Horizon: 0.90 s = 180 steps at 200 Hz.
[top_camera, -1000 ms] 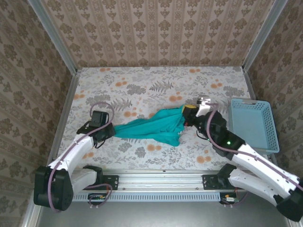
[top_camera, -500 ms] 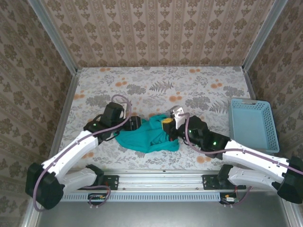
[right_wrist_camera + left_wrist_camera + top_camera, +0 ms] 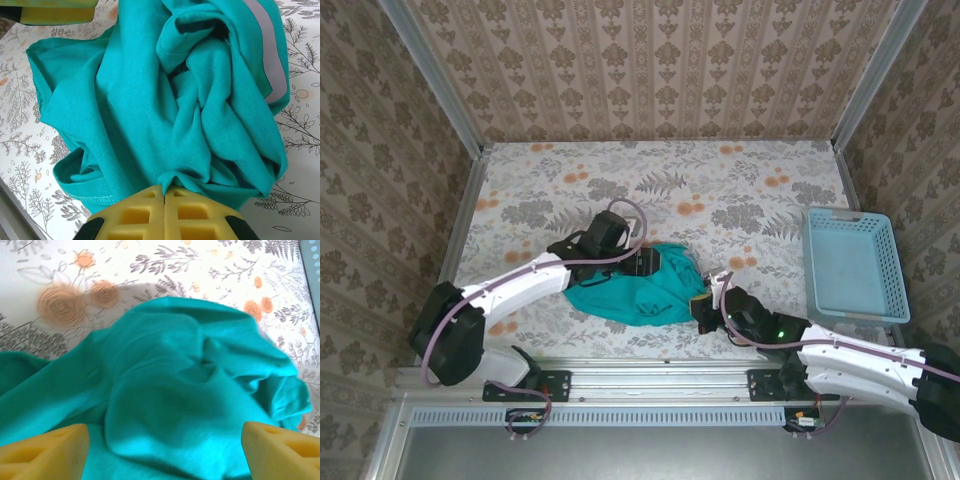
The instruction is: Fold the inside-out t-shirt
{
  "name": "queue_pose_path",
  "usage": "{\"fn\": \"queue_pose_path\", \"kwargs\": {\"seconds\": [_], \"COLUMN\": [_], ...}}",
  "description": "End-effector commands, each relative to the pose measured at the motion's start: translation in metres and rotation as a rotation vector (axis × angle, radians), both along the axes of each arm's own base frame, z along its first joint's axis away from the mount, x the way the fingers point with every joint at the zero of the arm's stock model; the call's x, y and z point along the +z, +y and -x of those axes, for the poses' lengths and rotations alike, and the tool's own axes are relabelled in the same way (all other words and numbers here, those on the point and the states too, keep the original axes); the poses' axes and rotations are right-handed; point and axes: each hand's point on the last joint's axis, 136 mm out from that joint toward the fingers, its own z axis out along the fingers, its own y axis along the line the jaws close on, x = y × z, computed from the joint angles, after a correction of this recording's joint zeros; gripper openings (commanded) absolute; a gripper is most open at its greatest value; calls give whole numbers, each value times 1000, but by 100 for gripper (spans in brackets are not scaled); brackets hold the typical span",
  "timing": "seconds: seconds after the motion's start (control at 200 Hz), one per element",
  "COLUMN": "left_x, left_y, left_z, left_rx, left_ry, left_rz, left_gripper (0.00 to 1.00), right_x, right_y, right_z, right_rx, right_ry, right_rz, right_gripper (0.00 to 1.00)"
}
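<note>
The shirt (image 3: 165, 100) lies bunched. I need to move the fold in my right gripper up and outward next, and let it go there, while the gripper is still raised.
The inside-out t-shirt (image 3: 638, 290) lies bunched in a teal heap near the table's front middle. My left gripper (image 3: 655, 262) hovers over the heap's far side. In the left wrist view it (image 3: 162, 455) is open, its yellow fingertips (image 3: 45, 450) wide apart above the crumpled fabric (image 3: 190, 375), gripping nothing. My right gripper (image 3: 703, 305) sits at the heap's near right edge. In the right wrist view it (image 3: 164, 192) is shut on a small fold of the shirt (image 3: 165, 100). A pale grey strip (image 3: 265, 50) shows on the shirt's right side.
A light-blue slotted basket (image 3: 855, 262) stands at the right edge of the table. The floral tablecloth (image 3: 620, 180) lies bare behind the shirt. Metal rails (image 3: 650, 370) and patterned walls bound the table. The left arm's link (image 3: 520, 285) stretches across the near left.
The left gripper has opened, let go of the shirt and swung right over it. The right gripper has pulled its fold toward the front, and the stretched shirt has bunched into a heap.
</note>
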Motion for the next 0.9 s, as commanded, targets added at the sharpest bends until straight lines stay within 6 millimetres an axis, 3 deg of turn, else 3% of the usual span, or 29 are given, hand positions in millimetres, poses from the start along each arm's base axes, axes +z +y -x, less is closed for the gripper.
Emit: {"fn": "queue_pose_path", "kwargs": {"seconds": [0.0, 0.075, 0.14, 0.295, 0.395, 0.475, 0.615, 0.725, 0.8, 0.895], "left_x": [15, 5, -6, -12, 4, 31, 116, 176, 183, 147], "left_y": [-23, -29, -29, -34, -39, -43, -46, -30, -7, 20], "left_z": [-7, -10, -13, -16, -22, -33, -47, -43, -39, -41], "left_rx": [-26, -33, -27, -35, -45, -44, -32, 19, 83, 152], "left_ry": [-25, -4, 23, 46, 24, -15, -170, -334, -402, -343], "left_rz": [37, -5, -47, -66, -63, -48, 39, 155, 181, 165], "left_gripper": [81, 80, 72, 33, 15, 0, 0, 0, 0, 0], "right_x": [16, 19, 21, 43, 75, 102, 162, 212, 232, 222], "right_y": [4, 6, 6, -6, -16, -26, -44, -53, -53, -35], "right_z": [-6, -7, -9, -20, -29, -38, -52, -55, -56, -62], "right_rx": [-28, -25, -25, -93, -133, -165, -207, -230, -231, -185], "right_ry": [-38, -47, -54, -108, -177, -211, -279, -360, -380, -340], "right_rz": [-65, -58, -51, 13, 27, 29, 47, 43, 38, 47], "right_gripper": [0, 0, 0, 0, 0, 0, 0, 0, 0, 0]}}
